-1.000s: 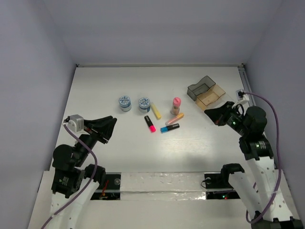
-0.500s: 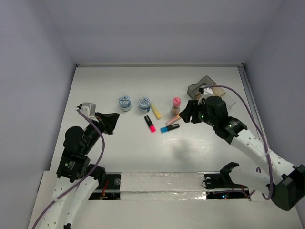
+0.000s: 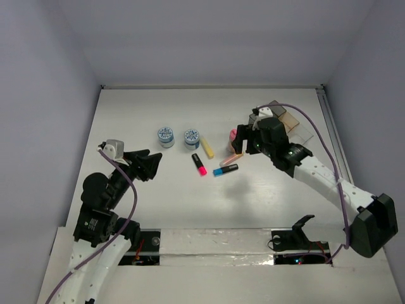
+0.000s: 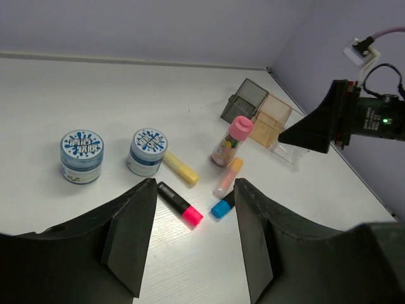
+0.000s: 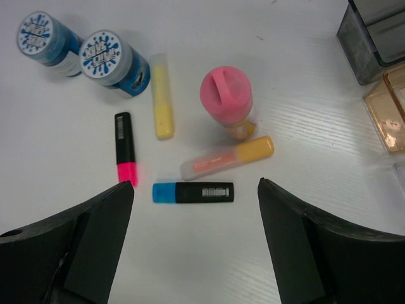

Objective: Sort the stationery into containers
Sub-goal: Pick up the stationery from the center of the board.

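I should bring my open right gripper outward and down around the pink cap (image 3: 233, 133) (image 5: 226, 95), because the clear bottle stands upright with its cap end on top.
Two blue-white jars (image 3: 166, 137) (image 3: 192, 138) stand left of the yellow highlighter (image 3: 207, 147). The pink-black (image 3: 199, 164), blue-black (image 3: 226, 170) and orange (image 3: 231, 158) highlighters lie just nearer. The pink-capped clear bottle (image 5: 228, 98) stands upright behind the orange one. My right gripper (image 5: 195, 185) hovers open above the blue-black highlighter (image 5: 193, 192), holding nothing. My left gripper (image 4: 194, 183) is open and empty, well to the left of the pens and facing them. The containers sit at the back right: grey (image 4: 243, 101), amber (image 4: 271, 120) and clear (image 4: 288, 151) trays.
The right arm (image 3: 316, 174) stretches across the table from the near right and hides part of the grey tray from above. Purple-grey walls close in the white table (image 3: 145, 209) on three sides. A cable (image 3: 329, 142) loops above the right arm.
The right arm swung left from beside the trays to over the highlighters, and its jaws opened. The left gripper stayed open at the near left.
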You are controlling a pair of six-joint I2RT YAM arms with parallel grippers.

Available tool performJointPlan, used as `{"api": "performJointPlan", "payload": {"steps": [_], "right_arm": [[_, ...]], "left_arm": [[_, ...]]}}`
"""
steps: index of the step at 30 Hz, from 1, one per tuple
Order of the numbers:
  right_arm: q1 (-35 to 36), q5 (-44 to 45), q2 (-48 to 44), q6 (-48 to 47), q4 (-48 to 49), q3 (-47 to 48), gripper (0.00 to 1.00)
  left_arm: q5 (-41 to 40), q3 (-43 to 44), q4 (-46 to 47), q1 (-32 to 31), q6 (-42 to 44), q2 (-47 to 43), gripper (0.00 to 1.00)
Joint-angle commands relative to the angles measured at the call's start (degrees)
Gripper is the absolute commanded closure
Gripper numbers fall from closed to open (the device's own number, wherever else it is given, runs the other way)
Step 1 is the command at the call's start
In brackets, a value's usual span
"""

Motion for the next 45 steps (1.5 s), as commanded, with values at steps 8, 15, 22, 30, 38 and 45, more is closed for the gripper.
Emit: {"api": "performJointPlan", "payload": {"steps": [8, 15, 22, 30, 38, 45], "right_arm": [[0.45, 5.82, 16.62, -5.37, 2.52, 10.68, 0.14], [0.45, 9.42, 23.74, -6.43, 4.02, 13.94, 0.19], [0.45, 11.27, 28.58, -7.49, 5.33, 16.84, 0.27], [0.45, 12.24, 30.34, -7.84, 6.57, 18.24, 0.42], [-1.12, 14.08, 26.83, -7.4, 7.35, 18.51, 0.74], [-12.54, 8.73, 20.76, -5.65, 8.41, 19.57, 0.77]], "left_arm": [[0.54, -0.92, 2.65, 0.2, -0.11, -2.09, 0.49], [0.98, -0.92, 2.82, 0.2, -0.11, -2.18, 0.49], [1.33, -1.01, 3.0, 0.2, 0.15, -1.91, 0.49], [1.6, -1.01, 3.08, 0.2, 0.24, -1.91, 0.49], [1.77, -1.01, 3.17, 0.2, 0.24, -1.82, 0.49], [1.95, -1.09, 3.17, 0.2, 0.33, -1.82, 0.49]]}}
